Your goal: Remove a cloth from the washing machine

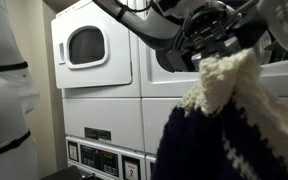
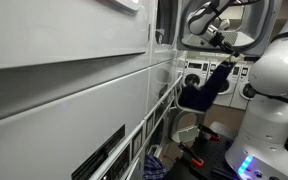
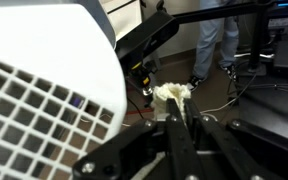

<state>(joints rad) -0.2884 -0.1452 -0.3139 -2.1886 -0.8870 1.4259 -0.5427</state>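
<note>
My gripper holds the cloth, which already hangs free of the machines. Next, it will turn its fingers downward and lower toward the white machine fronts to release the cloth.
A navy and cream knitted cloth [image 1: 229, 120] hangs from my gripper [image 1: 216, 52] in front of the white washing machines. In an exterior view the cloth [image 2: 206, 88] dangles in the air to the side of the machine fronts, under the gripper [image 2: 220, 40]. In the wrist view my fingers [image 3: 176, 118] are pressed together on the cream end of the cloth [image 3: 170, 96]. The gripper is shut on the cloth, which hangs free below it.
Stacked white machines with a round door [image 1: 85, 45] and control panels [image 1: 104, 157] fill the wall. An open machine door with a white grille [image 3: 34, 90] is close to the wrist camera. A person [image 3: 216, 40] stands further back. My own white robot body [image 2: 269, 100] stands nearby.
</note>
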